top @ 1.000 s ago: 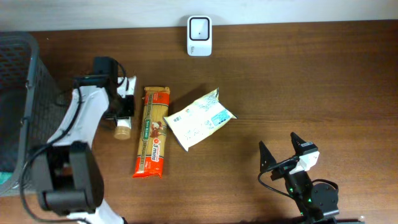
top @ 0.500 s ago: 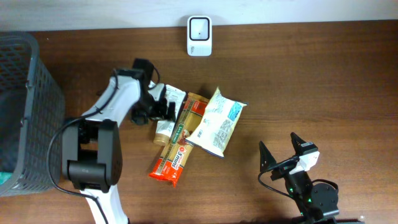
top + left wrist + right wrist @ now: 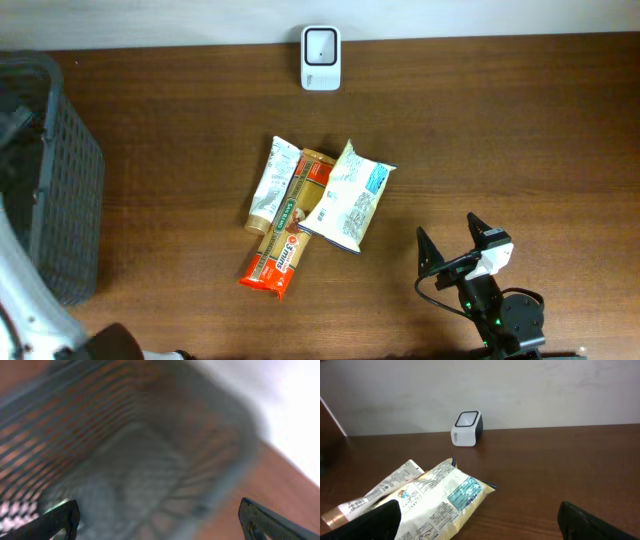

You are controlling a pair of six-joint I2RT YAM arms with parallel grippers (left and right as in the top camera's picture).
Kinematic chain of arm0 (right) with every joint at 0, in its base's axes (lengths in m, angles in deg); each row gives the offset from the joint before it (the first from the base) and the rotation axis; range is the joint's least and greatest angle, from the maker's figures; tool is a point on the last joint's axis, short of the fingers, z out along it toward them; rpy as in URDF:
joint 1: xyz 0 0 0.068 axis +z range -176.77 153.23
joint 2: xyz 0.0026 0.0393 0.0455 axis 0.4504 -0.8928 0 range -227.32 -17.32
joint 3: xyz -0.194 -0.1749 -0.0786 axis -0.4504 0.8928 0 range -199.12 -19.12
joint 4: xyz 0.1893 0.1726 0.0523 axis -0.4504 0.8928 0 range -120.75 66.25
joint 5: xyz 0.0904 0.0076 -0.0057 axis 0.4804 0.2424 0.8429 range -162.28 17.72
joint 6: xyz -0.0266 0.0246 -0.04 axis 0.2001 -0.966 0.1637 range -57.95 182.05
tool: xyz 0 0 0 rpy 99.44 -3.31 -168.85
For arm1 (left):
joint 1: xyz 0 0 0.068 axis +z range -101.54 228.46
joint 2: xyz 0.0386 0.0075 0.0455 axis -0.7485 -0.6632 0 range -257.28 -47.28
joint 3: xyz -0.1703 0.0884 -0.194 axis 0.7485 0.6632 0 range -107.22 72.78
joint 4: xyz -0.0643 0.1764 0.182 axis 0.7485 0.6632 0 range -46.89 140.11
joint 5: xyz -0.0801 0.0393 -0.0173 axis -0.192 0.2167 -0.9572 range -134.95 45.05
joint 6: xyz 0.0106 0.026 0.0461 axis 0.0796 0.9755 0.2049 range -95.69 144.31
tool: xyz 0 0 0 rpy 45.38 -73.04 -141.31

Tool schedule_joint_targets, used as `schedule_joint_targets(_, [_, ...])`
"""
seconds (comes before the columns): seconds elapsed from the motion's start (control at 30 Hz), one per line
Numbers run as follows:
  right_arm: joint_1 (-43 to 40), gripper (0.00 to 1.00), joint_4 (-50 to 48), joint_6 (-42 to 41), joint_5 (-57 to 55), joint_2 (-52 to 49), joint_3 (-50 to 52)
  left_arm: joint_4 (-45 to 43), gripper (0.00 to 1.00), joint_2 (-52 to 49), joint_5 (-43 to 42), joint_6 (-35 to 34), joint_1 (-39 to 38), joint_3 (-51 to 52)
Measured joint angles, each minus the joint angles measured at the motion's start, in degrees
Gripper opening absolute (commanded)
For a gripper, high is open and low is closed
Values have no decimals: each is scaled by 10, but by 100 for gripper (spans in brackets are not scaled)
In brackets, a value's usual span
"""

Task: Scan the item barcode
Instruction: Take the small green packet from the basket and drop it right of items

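Note:
Next, the left gripper moves back and down onto a pale green item [image 3: 56, 505], since the item shows below and back from the gripper in the mesh basket.
Three items lie bunched mid-table: a white tube [image 3: 272, 183], an orange pasta pack [image 3: 285, 240] and a pale yellow bag [image 3: 350, 198] leaning over the pack. The white barcode scanner [image 3: 321, 44] stands at the far edge. My left gripper [image 3: 160, 515] is open and empty, hanging over the blurred grey mesh basket [image 3: 125, 460]; overhead shows only its blurred white arm [image 3: 20, 290] at the left edge. My right gripper [image 3: 455, 245] rests open near the front right, facing the bag [image 3: 445, 500], tube [image 3: 375, 495] and scanner [image 3: 466, 428].
The dark mesh basket [image 3: 60, 200] fills the left end of the table. A pale wall runs behind the scanner. Brown tabletop [image 3: 520, 150] stretches right of the items.
My left arm has swung away from the items to the basket at the far left, its jaws now wide. The tube it carried lies beside the pasta pack. The right arm is still.

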State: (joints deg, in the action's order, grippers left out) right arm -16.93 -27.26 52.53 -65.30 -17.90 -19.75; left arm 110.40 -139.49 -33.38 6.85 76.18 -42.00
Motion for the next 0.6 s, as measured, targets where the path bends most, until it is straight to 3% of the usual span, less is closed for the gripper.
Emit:
schedule_joint_targets(0.03, [0, 99, 0, 0, 0, 0, 0, -2, 99, -21, 5, -4, 57, 30])
schedule_joint_targets(0.27, [0, 99, 0, 0, 0, 0, 0, -131, 99, -75, 13, -5, 153, 280])
schedule_joint_targets(0.37, [0, 99, 0, 0, 0, 0, 0, -213, 98, -86, 20, 51, 204, 378])
schedule_joint_targets(0.43, [0, 99, 0, 0, 0, 0, 0, -217, 89, -106, 24, 82, 229, 393])
schedule_joint_targets(0.53, [0, 99, 0, 0, 0, 0, 0, -226, 84, -150, 25, 98, 254, 393])
schedule_joint_targets(0.6, [0, 99, 0, 0, 0, 0, 0, -226, 72, -169, 24, 101, 256, 393])
